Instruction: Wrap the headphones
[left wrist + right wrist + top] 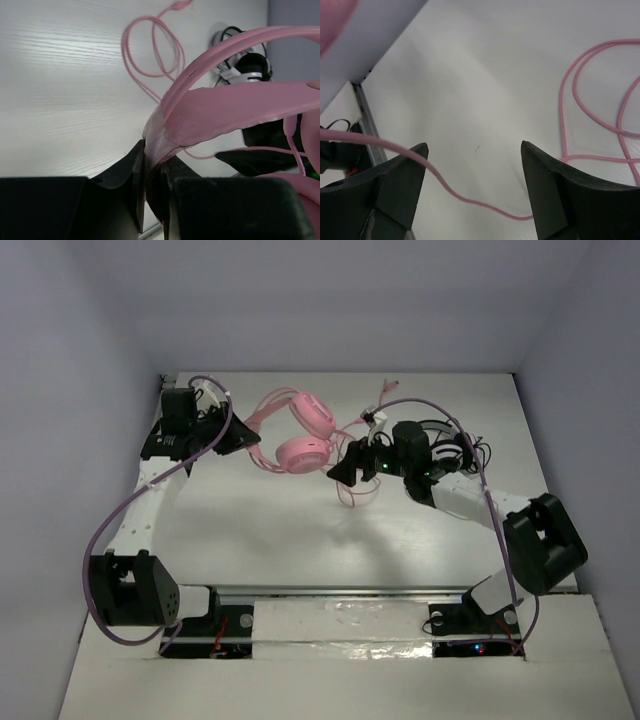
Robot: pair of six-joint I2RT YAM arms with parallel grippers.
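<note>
The piece of cable (474,202) already runs across between my fingers, so my right gripper will shift only slightly over the loops of the cable and close its fingers around it.
The pink headphones (303,432) hang in the air over the back middle of the table, with the ear cups side by side. My left gripper (240,436) is shut on the pink headband (210,107), near its middle. The thin pink cable (150,47) lies in loose loops on the table. My right gripper (343,473) is open just right of the ear cups and hovers over the cable loops (356,492). In the right wrist view a strand of the cable (470,199) runs across between the open fingertips (415,155) and is not pinched.
Black-and-white headphones (462,448) with a thin black cable lie at the back right behind the right arm, and also show in the left wrist view (245,70). Enclosure walls ring the table. A metal rail (340,590) runs along the near edge.
</note>
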